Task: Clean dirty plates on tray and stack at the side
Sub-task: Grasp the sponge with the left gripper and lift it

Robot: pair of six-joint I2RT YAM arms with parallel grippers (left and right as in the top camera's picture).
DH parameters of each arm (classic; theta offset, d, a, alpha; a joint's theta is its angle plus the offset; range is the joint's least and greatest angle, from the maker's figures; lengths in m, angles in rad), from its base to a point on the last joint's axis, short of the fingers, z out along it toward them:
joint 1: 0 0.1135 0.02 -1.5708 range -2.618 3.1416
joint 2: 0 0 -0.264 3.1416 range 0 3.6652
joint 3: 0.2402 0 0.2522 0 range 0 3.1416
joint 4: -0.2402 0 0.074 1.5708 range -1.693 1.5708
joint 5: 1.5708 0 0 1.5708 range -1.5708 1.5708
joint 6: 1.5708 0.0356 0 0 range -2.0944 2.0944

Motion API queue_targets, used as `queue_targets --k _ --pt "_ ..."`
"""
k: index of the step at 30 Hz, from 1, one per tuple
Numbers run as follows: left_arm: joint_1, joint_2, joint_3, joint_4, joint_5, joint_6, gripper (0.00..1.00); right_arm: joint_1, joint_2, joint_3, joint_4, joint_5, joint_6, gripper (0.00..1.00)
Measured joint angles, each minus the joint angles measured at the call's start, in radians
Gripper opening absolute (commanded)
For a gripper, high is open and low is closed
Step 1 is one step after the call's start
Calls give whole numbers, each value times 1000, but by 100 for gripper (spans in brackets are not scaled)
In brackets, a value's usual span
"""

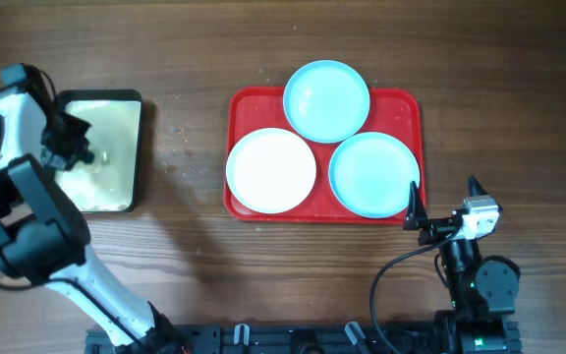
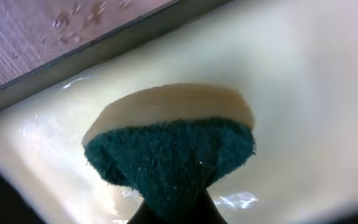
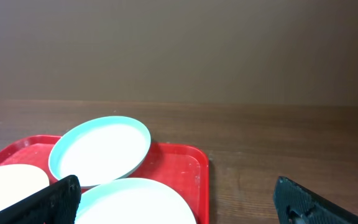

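The left gripper will next rise, then move down onto the white plate to let go of the sponge, as that plate is to the gripper's right in the overhead view.
Three plates lie on the red tray: a white plate at front left, a light blue plate at the back and a light blue plate at front right. My left gripper is shut on a yellow sponge with a dark green scouring face, held low inside the small green-rimmed tray. My right gripper is open and empty just off the red tray's front right corner. The right wrist view shows the tray, the back blue plate and the near blue plate between the open fingers.
The small dark-green-rimmed tray with shiny cream liquid inside stands at the far left. Water drops lie on the wood beside its rim. Bare wooden table lies right of the red tray.
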Motion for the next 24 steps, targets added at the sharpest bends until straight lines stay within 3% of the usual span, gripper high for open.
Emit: queue_targets --k 7,11,16,21,24 --pt "-5 -246 40 71 127 -3 4 0 0 0 0 0 0 100" --pt "-48 -168 -98 308 135 -3 4 0 0 0 0 0 0 100" --pt "-46 -75 -176 270 154 28 4 0 0 0 0 0 0 100" --pt "-26 -354 -174 272 170 89 4 0 0 0 0 0 0 100" --pt "-53 -440 -184 365 66 97 4 0 0 0 0 0 0 100"
